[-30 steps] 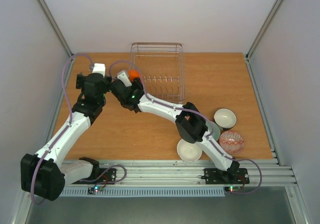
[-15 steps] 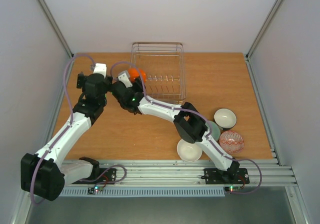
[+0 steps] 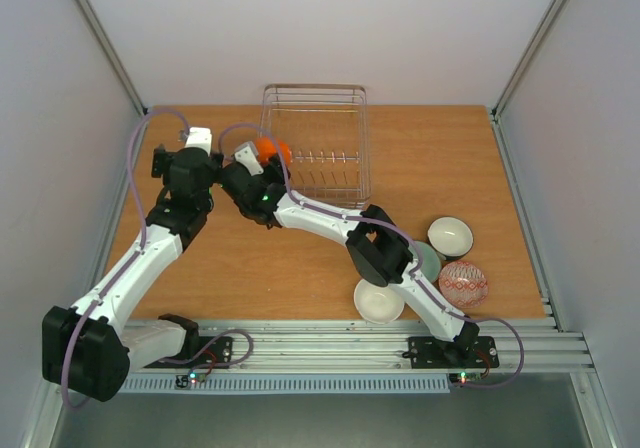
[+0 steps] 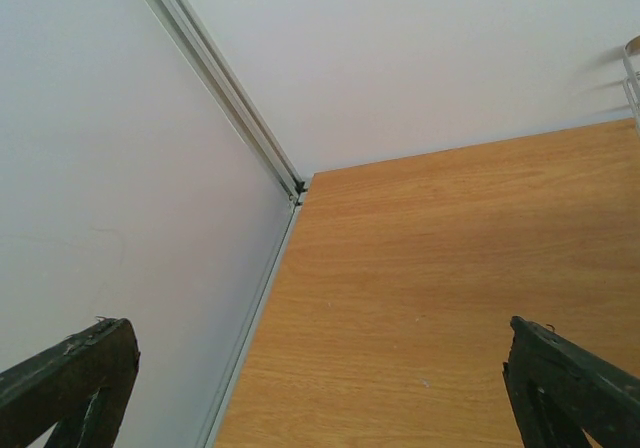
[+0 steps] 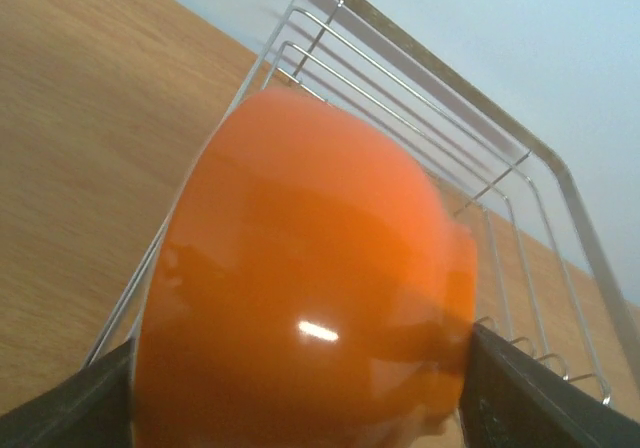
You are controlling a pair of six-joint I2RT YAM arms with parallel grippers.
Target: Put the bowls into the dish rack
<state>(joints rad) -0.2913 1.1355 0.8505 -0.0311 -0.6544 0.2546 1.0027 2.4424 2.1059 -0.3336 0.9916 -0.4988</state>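
I should swing my left gripper back next, to the right in the top view, and down onto the near white bowl's far rim, since it's still unracked.
The wire dish rack (image 3: 318, 146) stands at the back middle of the table, with no bowl seated in its tines. My right gripper (image 3: 262, 158) is opening around the orange bowl (image 3: 272, 150), which is tilted at the rack's left wall. In the right wrist view the orange bowl (image 5: 300, 268) fills the space between my right gripper's (image 5: 300, 408) fingers, with the rack's wires (image 5: 420, 98) just behind it. My left gripper (image 3: 196, 140) is open and empty left of the rack, and in its own view (image 4: 320, 388) only bare table lies between its fingers.
At the front right lie a white bowl (image 3: 450, 235), a red-and-white patterned bowl (image 3: 463, 282), another white bowl (image 3: 379, 300) and a mint-green bowl (image 3: 429, 260) partly under the right arm. White walls close in the left, back and right sides.
My right gripper has begun to let go of the orange bowl at the rack's left edge. The left arm has barely moved.
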